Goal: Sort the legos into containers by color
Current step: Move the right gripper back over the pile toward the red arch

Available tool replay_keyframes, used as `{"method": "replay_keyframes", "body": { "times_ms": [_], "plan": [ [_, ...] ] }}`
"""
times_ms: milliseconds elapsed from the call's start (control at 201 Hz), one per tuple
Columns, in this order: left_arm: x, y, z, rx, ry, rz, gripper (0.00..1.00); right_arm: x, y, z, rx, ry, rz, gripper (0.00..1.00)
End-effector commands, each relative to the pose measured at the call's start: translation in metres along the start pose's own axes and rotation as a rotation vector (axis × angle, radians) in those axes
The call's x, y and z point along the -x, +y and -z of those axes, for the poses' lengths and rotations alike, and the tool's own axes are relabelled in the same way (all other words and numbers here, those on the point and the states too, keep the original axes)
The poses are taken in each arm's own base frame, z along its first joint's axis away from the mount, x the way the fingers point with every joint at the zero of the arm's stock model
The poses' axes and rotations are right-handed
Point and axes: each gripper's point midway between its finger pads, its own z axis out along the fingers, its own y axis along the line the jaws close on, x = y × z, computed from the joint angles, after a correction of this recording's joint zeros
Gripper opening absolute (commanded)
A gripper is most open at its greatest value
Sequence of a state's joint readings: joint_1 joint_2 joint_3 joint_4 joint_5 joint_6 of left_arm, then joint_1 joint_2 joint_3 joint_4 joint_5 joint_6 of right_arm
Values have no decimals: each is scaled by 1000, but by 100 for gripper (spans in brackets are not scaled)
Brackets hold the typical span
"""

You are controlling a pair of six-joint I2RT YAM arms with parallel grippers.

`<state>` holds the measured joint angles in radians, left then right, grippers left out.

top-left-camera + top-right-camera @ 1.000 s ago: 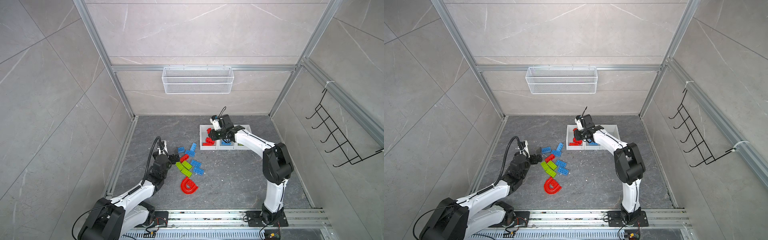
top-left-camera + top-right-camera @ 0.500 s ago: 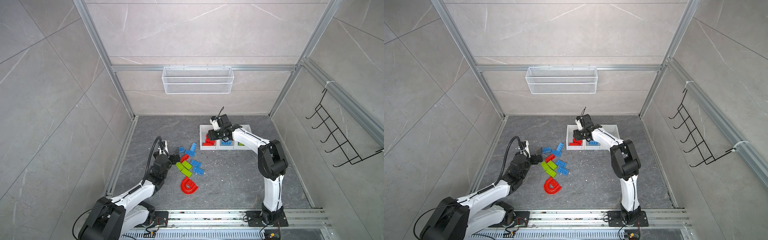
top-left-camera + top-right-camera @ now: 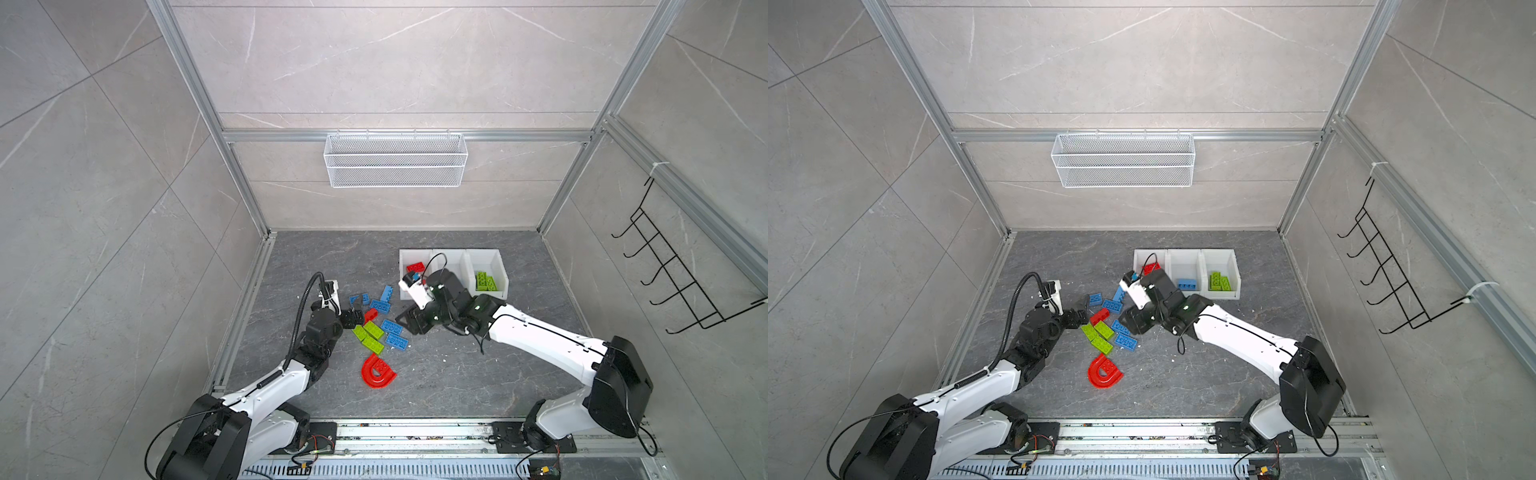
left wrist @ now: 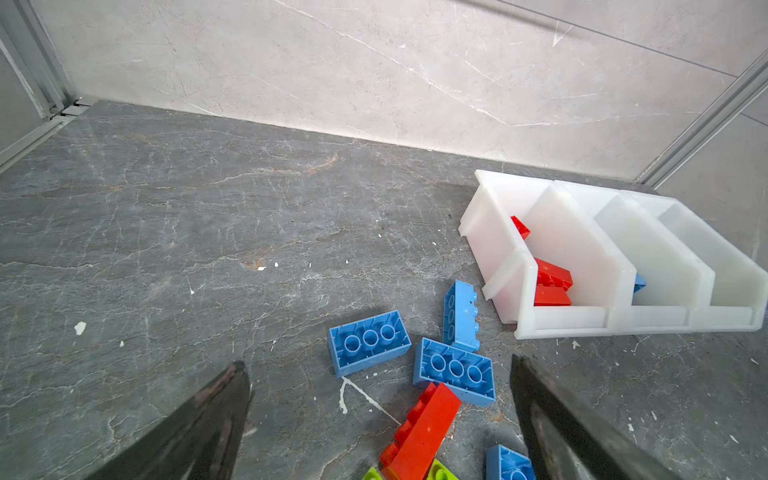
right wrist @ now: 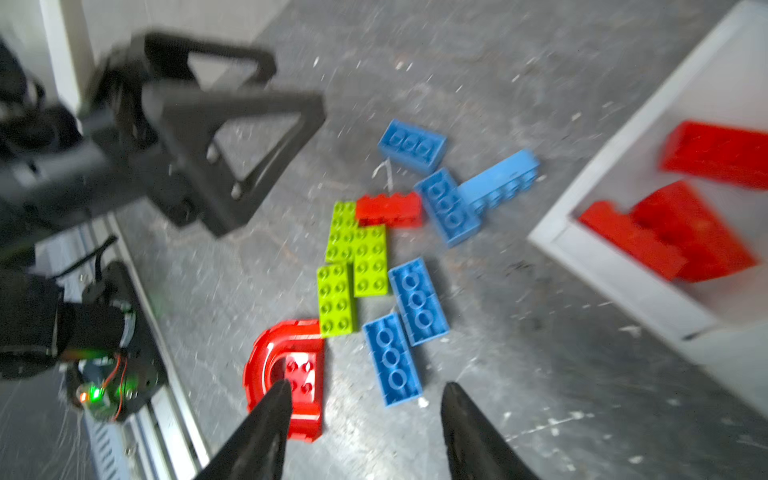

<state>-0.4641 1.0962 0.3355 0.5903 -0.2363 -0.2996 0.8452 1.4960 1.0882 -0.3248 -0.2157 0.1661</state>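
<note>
My right gripper should move back toward the base and down onto the red arch's studded block, because the opening beside the block has room for one finger.
Loose legos lie in a cluster on the grey floor in both top views: blue bricks, a red brick, lime green bricks and a red arch. The white containers stand behind them, holding red bricks, a blue brick and green bricks. My left gripper is open at the cluster's left edge, with the red brick between its fingers, untouched. My right gripper is open and empty at the cluster's right, above a blue brick and the arch.
A white wire mesh basket hangs on the back wall and a black hook rack on the right wall. A metal rail runs along the front, and an aluminium frame borders the floor on the left.
My right gripper has come away from the left bin toward the loose bricks, and its jaws have opened. The left arm has not moved.
</note>
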Motion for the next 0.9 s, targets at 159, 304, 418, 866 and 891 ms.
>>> {"method": "replay_keyframes", "body": {
  "times_ms": [159,304,418,866,891],
  "plan": [
    [21,14,10,65,-107,53,100,-50,37,-39,-44,158,63,61],
    [21,38,16,116,-133,136,100,-62,49,-66,-47,212,101,63],
    [21,46,17,122,-133,174,100,-65,52,-77,-50,224,109,63],
    [21,47,16,121,-128,191,100,-90,58,-105,-93,296,156,61],
    [21,47,16,123,-128,190,100,-91,58,-105,-95,297,158,60]
  ]
}}
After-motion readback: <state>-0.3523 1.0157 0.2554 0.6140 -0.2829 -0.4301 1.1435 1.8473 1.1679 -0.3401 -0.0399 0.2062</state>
